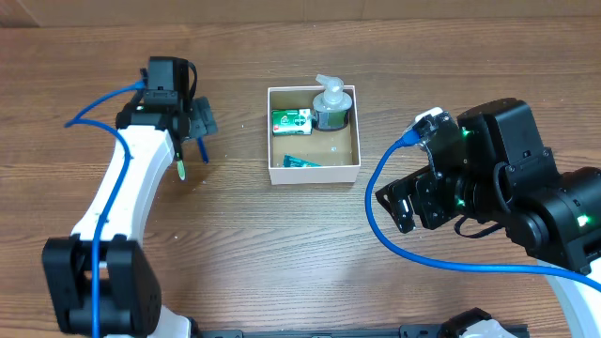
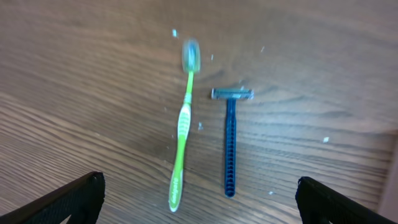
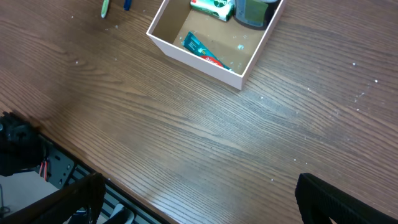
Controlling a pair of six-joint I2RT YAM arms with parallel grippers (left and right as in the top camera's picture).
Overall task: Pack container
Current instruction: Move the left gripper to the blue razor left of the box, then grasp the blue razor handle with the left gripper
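Observation:
My left gripper needs to lower its open fingers astride the blue razor's handle point(image 1: 201, 145) point(image 2: 231, 143) next and close, because the handle lies below with bare table on both sides.
The container point(image 1: 273, 131) is a square white-walled box with a tan floor at the table's middle back; it also shows in the right wrist view point(image 3: 199, 61). It holds a pump bottle point(image 1: 331, 107), a green-and-white packet point(image 1: 291, 121) and a teal tube point(image 1: 302, 161). A green toothbrush point(image 2: 181, 134) and a blue razor point(image 2: 231, 140) lie side by side on the table left of the container. My left gripper point(image 2: 199, 202) is open and empty above them. My right gripper point(image 3: 199, 199) is open and empty, right of the container above bare table.
The table's front edge point(image 3: 68, 158) runs below my right gripper, with cables and frame beyond it. A blue cable point(image 1: 394, 239) loops from the right arm over the table.

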